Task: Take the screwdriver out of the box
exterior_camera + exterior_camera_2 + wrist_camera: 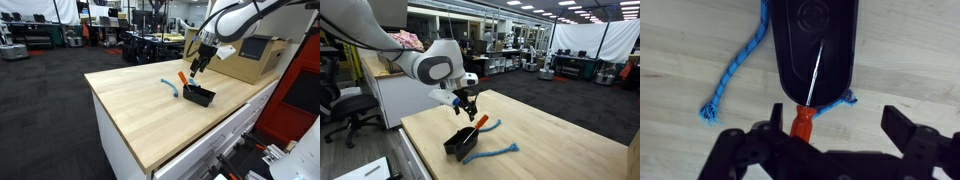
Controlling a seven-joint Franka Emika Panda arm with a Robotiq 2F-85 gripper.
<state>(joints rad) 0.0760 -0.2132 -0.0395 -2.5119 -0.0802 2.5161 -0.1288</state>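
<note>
Next, my gripper needs to lower to the orange handle, turning slightly and shifting toward the left in the wrist view, because the handle sits off-centre, close to one finger.
The screwdriver [803, 122] has an orange handle and a thin metal shaft. Its shaft lies inside the black box [820, 45] and its handle sticks out over the near rim. My gripper [835, 118] is open, just above the handle end. The handle sits close to the left finger and far from the right one. In both exterior views the gripper [198, 68] [470, 108] hovers over the box [199, 96] [460, 146], with the orange handle [182, 76] [480, 122] tilted up out of it.
A light-blue rope [735, 65] lies on the wooden table [140, 110], running under and beside the box, and it also shows in an exterior view [496, 152]. A large cardboard box [262, 55] stands at the table's far end. The table edges are close by.
</note>
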